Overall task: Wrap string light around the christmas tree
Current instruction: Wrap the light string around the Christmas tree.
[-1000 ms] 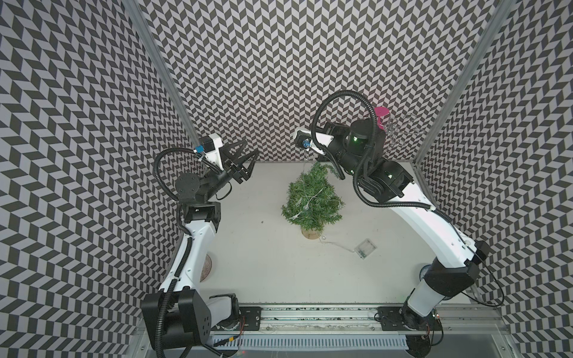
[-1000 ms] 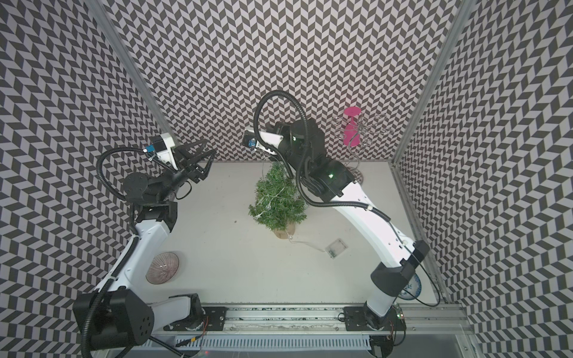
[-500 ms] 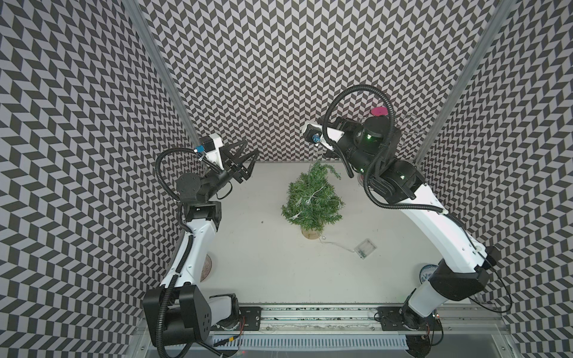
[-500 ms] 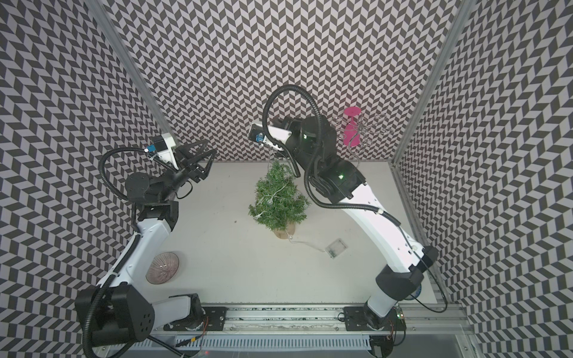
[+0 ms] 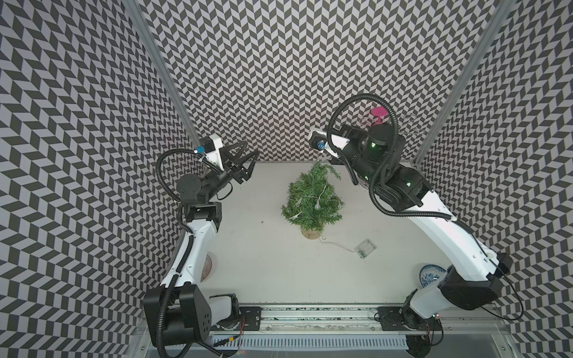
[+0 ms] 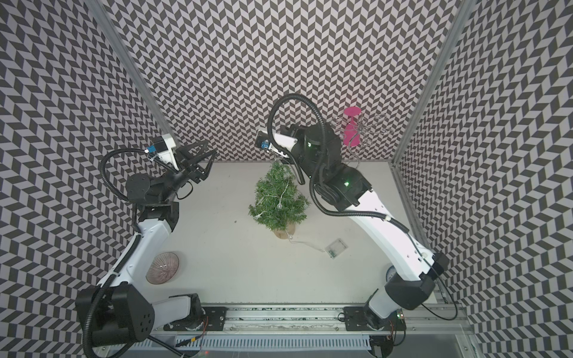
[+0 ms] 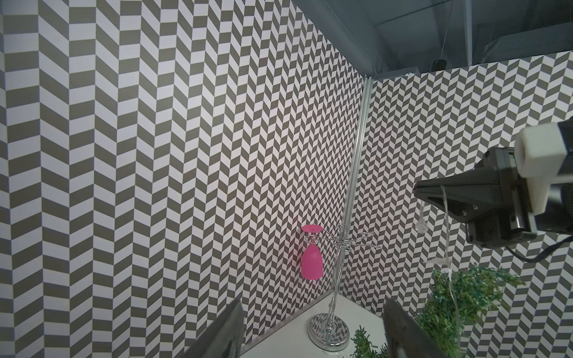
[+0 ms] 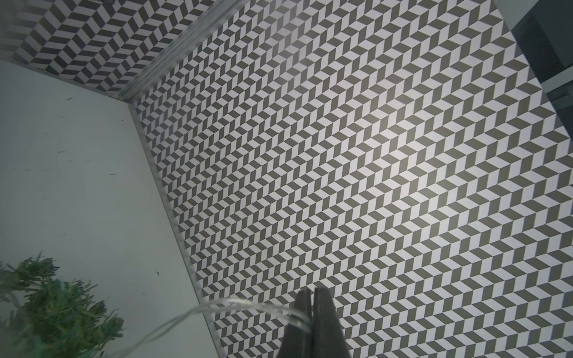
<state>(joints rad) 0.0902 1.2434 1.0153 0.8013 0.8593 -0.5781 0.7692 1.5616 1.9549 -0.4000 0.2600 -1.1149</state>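
The string light's bulb hangs above the greenery, and the tree tip (image 5: pixel 320 169) (image 8: pixel 74 313) is below. My right gripper should move down beside the tree's top branches and let go of the string light's wire.
The christmas tree (image 5: pixel 311 198) (image 6: pixel 277 201), small and green, stands mid-table on a tan wooden base (image 5: pixel 311 233). The string light (image 5: pixel 322 193) lies over its branches. Its wire runs across the table to a clear battery box (image 5: pixel 366 248) (image 6: pixel 336 248). My right gripper (image 8: pixel 313 291) (image 7: pixel 417 189) hovers above the tree tip, shut on the wire. A bulb (image 7: pixel 421 225) dangles below it. In both top views its jaws are hidden under the wrist. My left gripper (image 5: pixel 251 148) (image 6: pixel 211 147) (image 7: pixel 313 302) is open and empty, raised near the back left corner.
A silver wire stand (image 7: pixel 330 328) holding an upside-down pink glass (image 5: pixel 379 113) (image 6: pixel 352 130) (image 7: pixel 311 260) stands at the back right corner. A ribbed pink bowl (image 6: pixel 162 266) sits beside the left arm. A blue-and-white plate (image 5: pixel 431 276) lies by the right arm's base.
The right arm has shifted a little to the right and front over the tree top, with the wire still in its jaws. The left arm has stayed put.
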